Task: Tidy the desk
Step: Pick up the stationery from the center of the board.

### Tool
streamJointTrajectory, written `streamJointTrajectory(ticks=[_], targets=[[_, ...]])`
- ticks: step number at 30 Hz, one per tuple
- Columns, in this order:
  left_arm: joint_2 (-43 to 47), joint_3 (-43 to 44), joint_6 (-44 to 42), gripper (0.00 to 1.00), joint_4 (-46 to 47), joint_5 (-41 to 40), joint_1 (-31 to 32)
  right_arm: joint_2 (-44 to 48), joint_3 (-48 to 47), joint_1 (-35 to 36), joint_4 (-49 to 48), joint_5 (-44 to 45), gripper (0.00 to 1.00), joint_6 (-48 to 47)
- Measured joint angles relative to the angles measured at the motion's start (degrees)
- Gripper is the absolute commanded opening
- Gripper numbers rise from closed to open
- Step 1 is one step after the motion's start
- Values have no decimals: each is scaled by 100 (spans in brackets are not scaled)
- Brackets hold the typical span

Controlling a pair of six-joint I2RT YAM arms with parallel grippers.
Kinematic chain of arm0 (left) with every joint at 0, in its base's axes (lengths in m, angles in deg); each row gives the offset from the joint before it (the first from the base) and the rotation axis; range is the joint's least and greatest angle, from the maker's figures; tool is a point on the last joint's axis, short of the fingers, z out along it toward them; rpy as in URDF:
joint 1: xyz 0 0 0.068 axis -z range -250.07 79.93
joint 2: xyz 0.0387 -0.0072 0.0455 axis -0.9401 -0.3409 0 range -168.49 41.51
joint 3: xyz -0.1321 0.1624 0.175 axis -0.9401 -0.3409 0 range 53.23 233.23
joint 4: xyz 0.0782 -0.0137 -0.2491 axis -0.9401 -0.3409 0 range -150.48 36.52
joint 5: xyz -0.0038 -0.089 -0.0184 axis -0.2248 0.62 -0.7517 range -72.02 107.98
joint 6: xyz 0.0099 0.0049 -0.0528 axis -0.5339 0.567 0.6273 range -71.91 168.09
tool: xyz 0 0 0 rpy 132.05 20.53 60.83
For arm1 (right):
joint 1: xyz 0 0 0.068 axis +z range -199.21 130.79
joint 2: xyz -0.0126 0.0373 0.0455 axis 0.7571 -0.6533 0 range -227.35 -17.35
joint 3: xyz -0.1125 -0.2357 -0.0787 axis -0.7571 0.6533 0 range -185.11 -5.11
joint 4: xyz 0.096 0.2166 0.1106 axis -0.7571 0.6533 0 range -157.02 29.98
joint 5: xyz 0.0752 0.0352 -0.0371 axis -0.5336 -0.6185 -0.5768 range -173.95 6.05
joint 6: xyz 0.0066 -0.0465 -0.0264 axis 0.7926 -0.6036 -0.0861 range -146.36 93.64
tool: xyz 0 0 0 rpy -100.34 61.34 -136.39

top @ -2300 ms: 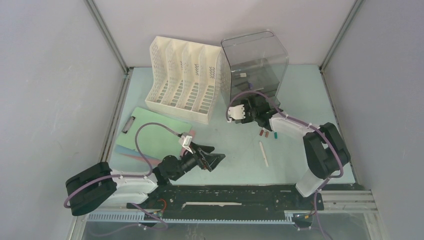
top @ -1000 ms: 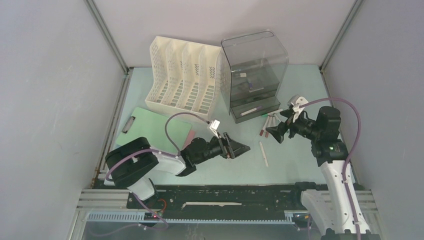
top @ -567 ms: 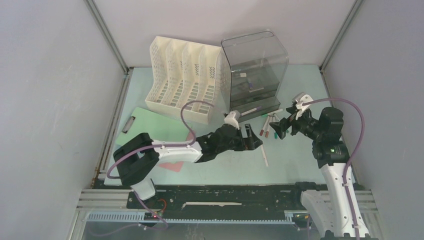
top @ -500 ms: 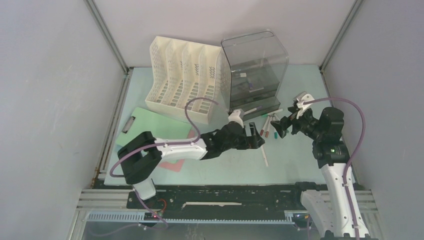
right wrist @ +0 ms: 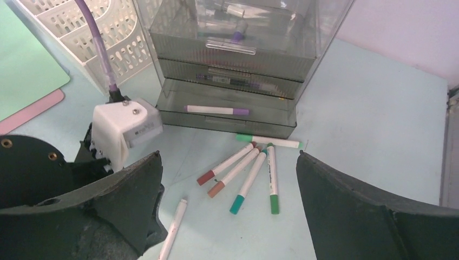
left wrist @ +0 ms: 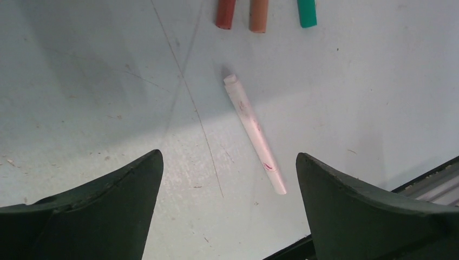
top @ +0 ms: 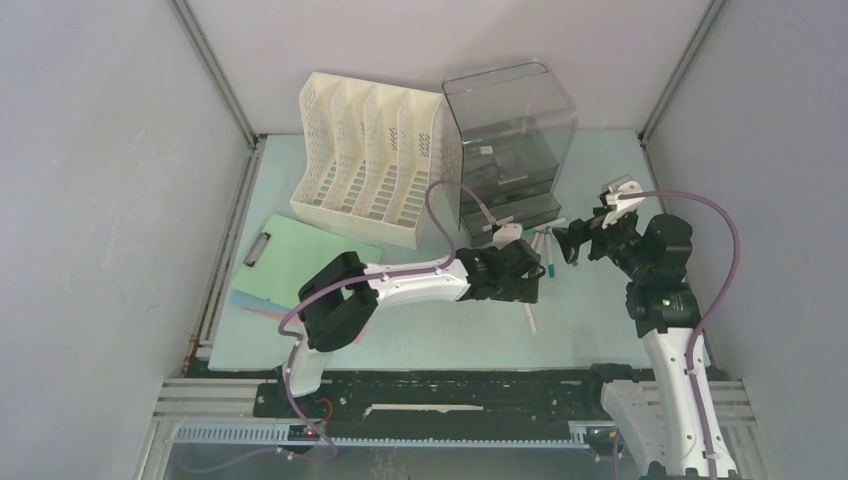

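Observation:
My left gripper should next move down onto the white marker's middle [top: 529, 312] [left wrist: 254, 135] and close across it. The tabletop is bare on both sides, so its open fingers have room.
The desk [top: 600, 170] is a pale mint-green tabletop. A capless white marker [top: 528, 308] lies on it near the front. My left gripper [top: 522, 280] hovers over that white marker [left wrist: 254, 132], open [left wrist: 228, 157] and holding nothing. Several capped markers [right wrist: 249, 181] lie fanned in front of the smoky drawer unit [right wrist: 238, 54]. In the left wrist view only their red [left wrist: 225, 12], orange [left wrist: 258, 13] and green [left wrist: 307, 12] caps show. My right gripper [top: 568, 243] hangs open [right wrist: 228, 154] above them, empty.
A white slotted file organizer [top: 365, 155] stands at the back beside the drawer unit [top: 510, 130]. The lowest drawer is pulled out with a purple-capped marker [right wrist: 216, 110] in it. A green clipboard [top: 300, 265] over a pink sheet [top: 262, 310] lies at the left.
My left arm has stretched rightward from the clipboard to above the white marker. The right gripper has drawn back well to the right and upward. Both grippers stayed open.

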Motion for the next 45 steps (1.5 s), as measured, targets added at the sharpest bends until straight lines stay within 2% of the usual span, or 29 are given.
streamJointTrajectory(ticks=[8,17,23,34,38,45], targets=[[-555,887,-212,98,-699,63,166,57,0,0,-50,103,100,37],[-1029,1399,-1023,92,-1034,339,229,109,0,0,-118,96,100,37],[-1344,1700,-1480,83,-1189,409,256,116,2,0,-122,94,100,37],[-1888,2538,-1891,59,-1731,267,262,120,0,-4,-120,85,100,37],[-1899,2546,-1980,44,-1794,216,262,120,0,-4,-122,70,100,37],[-1757,2203,-2070,36,-1602,-39,269,127,0,-4,-120,52,100,37]])
